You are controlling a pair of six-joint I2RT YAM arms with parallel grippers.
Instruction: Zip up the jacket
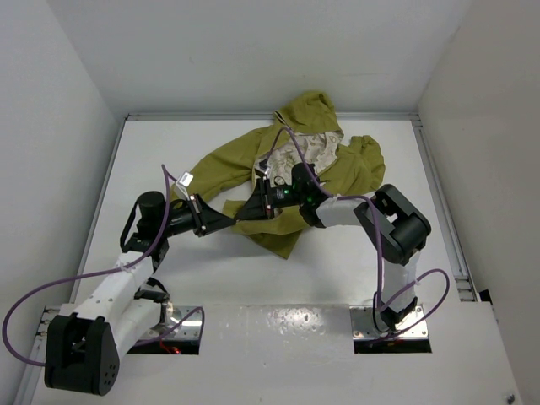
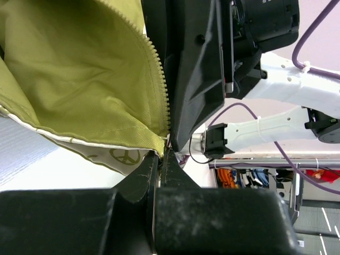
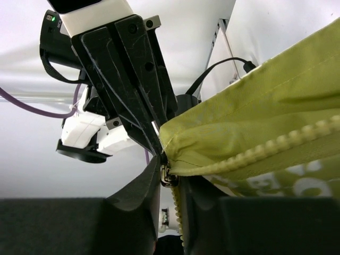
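Observation:
My right gripper has the jacket's unzipped hood end (image 1: 321,133) outward and to its right in the top view, so I need to draw the zipper's slider there and release it.
The olive-green jacket (image 1: 228,164) lies open at the back middle of the table, its cream printed lining (image 1: 316,148) showing near the hood. Both grippers meet at its near bottom corner. My left gripper (image 1: 236,219) (image 2: 161,154) is shut on the hem corner of the jacket (image 2: 79,69), right below the zipper teeth (image 2: 159,79). My right gripper (image 1: 257,207) (image 3: 172,178) is shut on the metal zipper slider (image 3: 169,175) at the foot of the jacket (image 3: 255,117). The two grippers' tips almost touch; the left fingers (image 3: 133,90) stand just above the slider.
The white table (image 1: 278,278) is boxed in by white walls on three sides, with a metal rail (image 1: 439,194) along the right edge. Purple cables (image 1: 422,283) loop off both arms. The right arm's elbow (image 1: 405,224) sits right of the jacket.

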